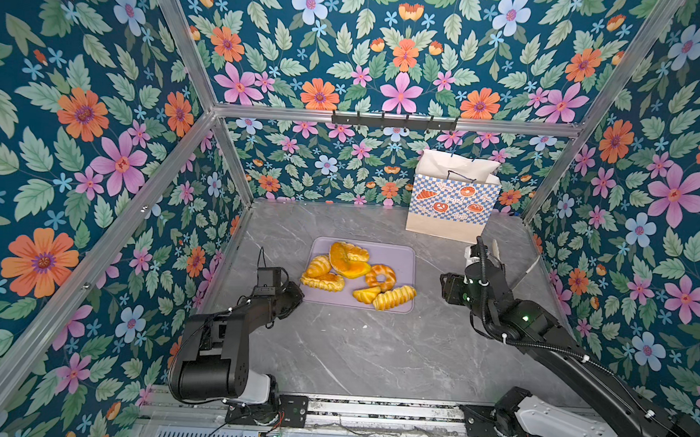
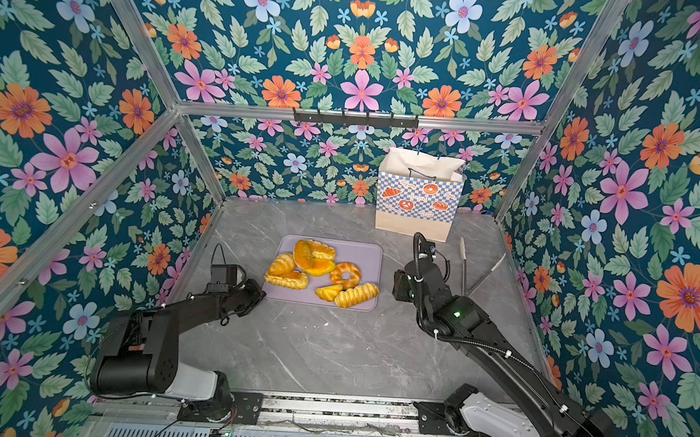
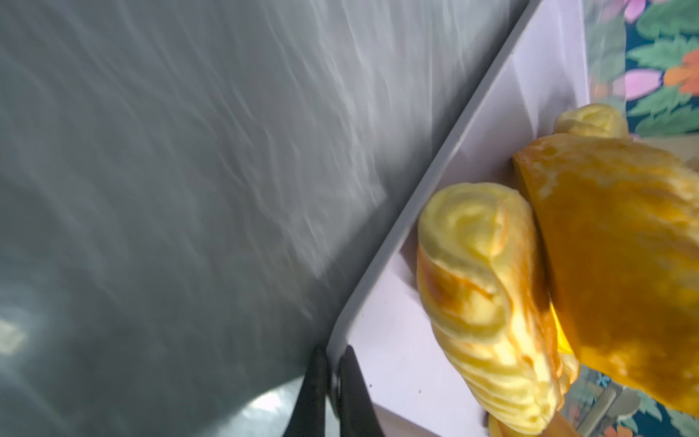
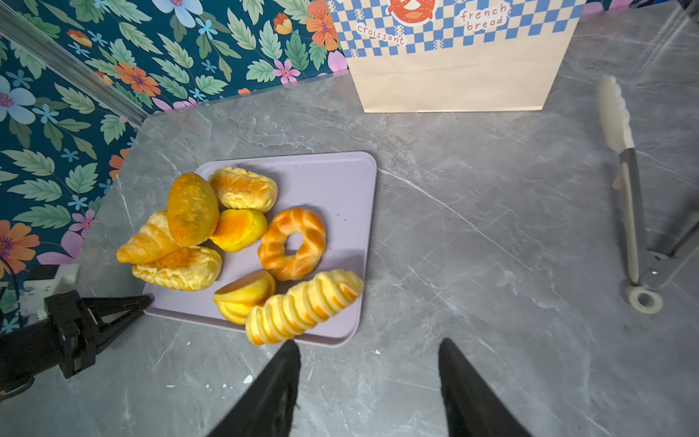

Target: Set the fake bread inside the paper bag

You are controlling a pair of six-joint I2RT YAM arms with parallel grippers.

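Observation:
I should next drag the gripped rim of the tray toward my right gripper and slightly back with my left gripper, then let go, because bare tabletop lies across the tray [image 1: 396, 255] from my left gripper.
Several pieces of fake bread [image 1: 357, 276] lie piled on a lilac tray [image 1: 396, 255] mid-table. In the right wrist view I can pick out a twisted ring [image 4: 293, 244], a ribbed loaf [image 4: 302, 306] and a croissant [image 4: 147, 242]. The paper bag [image 1: 451, 200] [image 4: 454, 56] stands upright by the back wall, right of centre, its top open. My left gripper [image 1: 299, 297] [image 3: 333, 353] sits at the tray's near-left corner, shut with the tray rim [image 3: 378, 272] between its fingertips. My right gripper [image 4: 368, 344] hovers open and empty over bare table just right of the tray.
Metal tongs with white tips [image 4: 628, 212] [image 2: 464, 268] lie on the table right of my right arm, in front of the bag. Floral walls [image 1: 90, 212] close in the left, back and right sides. A rail [image 1: 370, 408] runs along the front edge.

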